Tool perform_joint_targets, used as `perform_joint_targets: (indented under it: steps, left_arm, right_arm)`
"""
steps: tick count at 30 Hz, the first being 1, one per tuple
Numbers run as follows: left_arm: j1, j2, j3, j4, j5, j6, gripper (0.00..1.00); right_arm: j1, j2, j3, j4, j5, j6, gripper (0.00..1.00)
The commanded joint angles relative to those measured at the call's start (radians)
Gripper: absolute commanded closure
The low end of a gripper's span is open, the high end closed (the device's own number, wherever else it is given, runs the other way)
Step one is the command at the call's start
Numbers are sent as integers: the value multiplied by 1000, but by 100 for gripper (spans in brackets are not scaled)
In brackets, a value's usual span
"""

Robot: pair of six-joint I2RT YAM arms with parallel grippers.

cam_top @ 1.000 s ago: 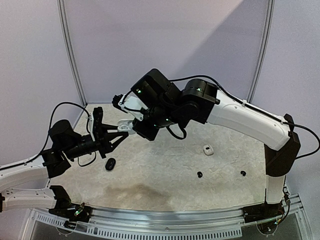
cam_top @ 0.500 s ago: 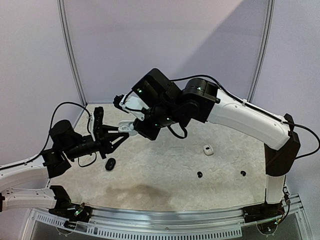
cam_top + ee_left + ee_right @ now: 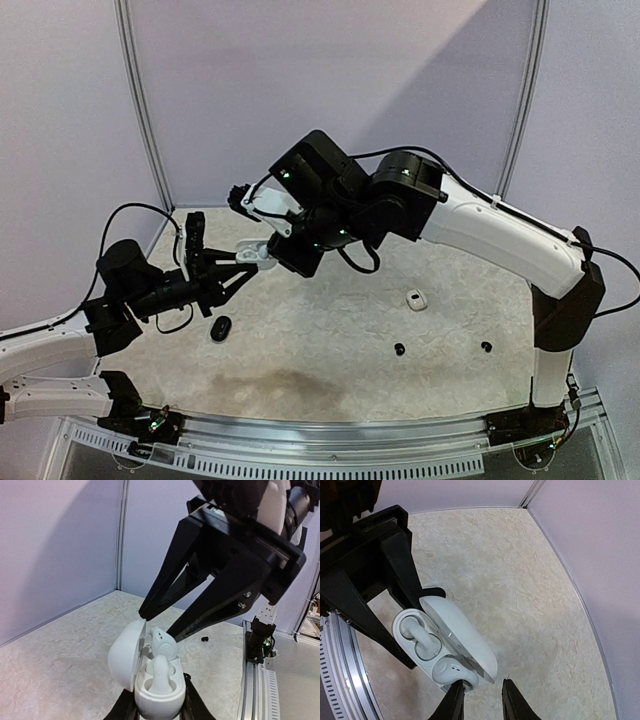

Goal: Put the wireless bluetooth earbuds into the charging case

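Note:
The left gripper lowers the white charging case onto the bare tabletop just beyond the black case next and releases it, since that clear patch has room for it.
My left gripper (image 3: pixel 160 713) is shut on the base of a white charging case (image 3: pixel 157 692) and holds it above the table with its lid (image 3: pixel 125 652) open. One white earbud (image 3: pixel 161 674) lies in the case. A second white earbud (image 3: pixel 446 668) sits tilted in the end slot, standing a little proud. My right gripper (image 3: pixel 484 698) hovers just over it, open, with nothing between its fingers; its left fingertip (image 3: pixel 458 696) is by the earbud's stem. In the top view the case (image 3: pixel 256 251) is held at the left, under the right gripper (image 3: pixel 264 240).
On the table lie a black case (image 3: pixel 220 328), a small white case (image 3: pixel 415 300) and two black earbuds (image 3: pixel 399 348) (image 3: pixel 486 346). One black earbud (image 3: pixel 204 639) shows beyond the held case. Purple walls close the back and the sides.
The right arm's wrist has risen slightly above the case, and its jaws have parted. The left arm and the held case have hardly moved.

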Motion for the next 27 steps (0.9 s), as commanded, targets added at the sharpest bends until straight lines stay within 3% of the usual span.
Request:
perform_joint_targets:
  steps: [1,13,17,21,27]
  left_arm:
    - [-17,-16,32,60,9,-17,100]
    - [-5,-23,28,56,-3,-33,100]
    - [-5,-31,23,64,53,31,100]
    - [-4,-42,1,32,137,280,100]
    - [-5,-58,4,-163,105,1010,100]
  right_arm:
    - [-11,-58,-14,16,-50,14,72]
    - [-18,-97,-25,56,-94,2,68]
    - [-32,-132,-39,98,-136,17,67]
    - [-64,-206,-112,193,-217,57,64]
    - [-74,-283,-300,403,-122,129,58]
